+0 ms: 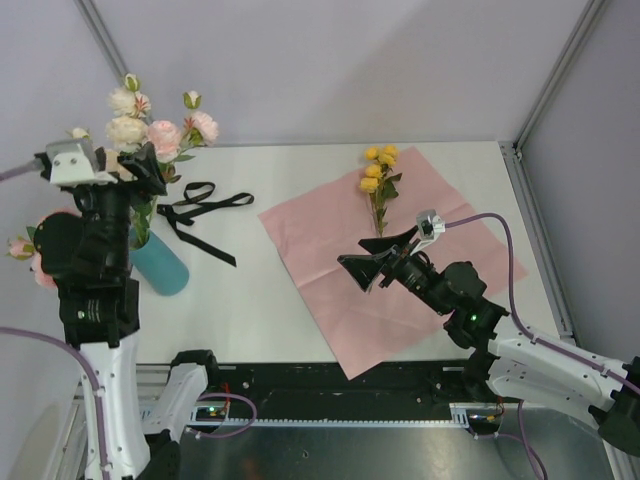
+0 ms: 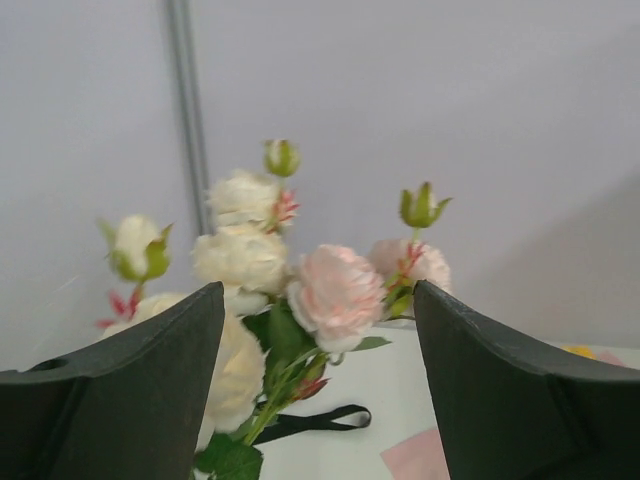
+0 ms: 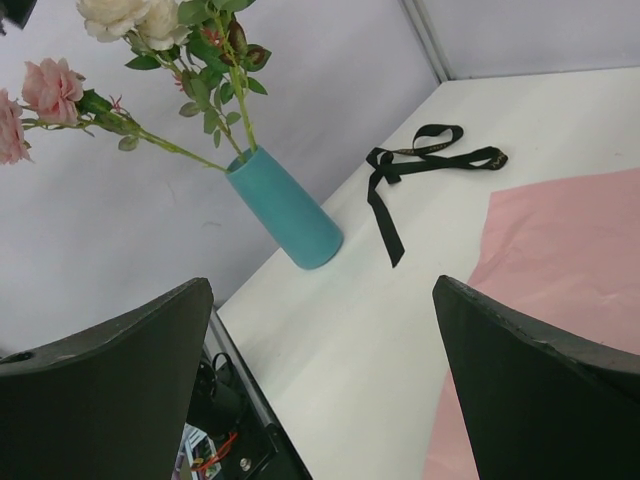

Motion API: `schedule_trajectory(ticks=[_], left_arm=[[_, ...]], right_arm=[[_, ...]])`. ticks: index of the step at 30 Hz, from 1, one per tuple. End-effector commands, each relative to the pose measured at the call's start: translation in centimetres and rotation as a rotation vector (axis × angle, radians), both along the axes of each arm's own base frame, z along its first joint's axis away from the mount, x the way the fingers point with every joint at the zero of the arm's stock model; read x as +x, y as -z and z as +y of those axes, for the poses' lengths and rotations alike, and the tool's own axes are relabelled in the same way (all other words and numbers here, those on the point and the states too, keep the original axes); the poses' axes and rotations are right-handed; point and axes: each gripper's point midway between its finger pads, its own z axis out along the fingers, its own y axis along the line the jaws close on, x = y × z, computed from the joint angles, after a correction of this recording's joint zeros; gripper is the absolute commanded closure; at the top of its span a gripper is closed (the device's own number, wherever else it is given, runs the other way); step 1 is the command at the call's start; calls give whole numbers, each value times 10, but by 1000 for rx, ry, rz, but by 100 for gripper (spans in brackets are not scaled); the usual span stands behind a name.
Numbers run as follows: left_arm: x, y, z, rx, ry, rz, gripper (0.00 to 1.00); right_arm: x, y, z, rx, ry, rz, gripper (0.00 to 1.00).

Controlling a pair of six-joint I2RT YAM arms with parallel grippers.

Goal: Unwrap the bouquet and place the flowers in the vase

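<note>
I should next tilt the fingers of my right gripper down and lower them around the yellow sprig's bare stem [image 1: 380,224], still lying on the paper below and outward of the gripper.
The bouquet is undone. Its pink paper [image 1: 400,250] lies flat, with a sprig of yellow flowers [image 1: 378,172] on its far part. Pink and cream flowers [image 1: 150,125] stand in the teal vase [image 1: 160,265] at the left; in the right wrist view the vase [image 3: 285,210] holds leaning stems [image 3: 180,150]. My left gripper [image 1: 150,172] is up among those stems, jaws open and apart from the blooms [image 2: 335,290]. The right gripper [image 1: 375,262] hovers open and empty over the middle of the paper.
A loose black ribbon [image 1: 200,205] lies on the table between the vase and the paper. Another pink bloom [image 1: 25,248] leans out past the left arm. The table's metal rail [image 1: 300,375] runs along the near edge, and a frame post [image 1: 545,90] rises at the back right.
</note>
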Motion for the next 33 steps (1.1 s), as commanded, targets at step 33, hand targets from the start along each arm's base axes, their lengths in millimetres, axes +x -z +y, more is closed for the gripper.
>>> schedule_trajectory(ticks=[33], left_arm=[[39,27,17,23,-72,171,25]], right_arm=[[41,16,-19,-59,183,107,1]])
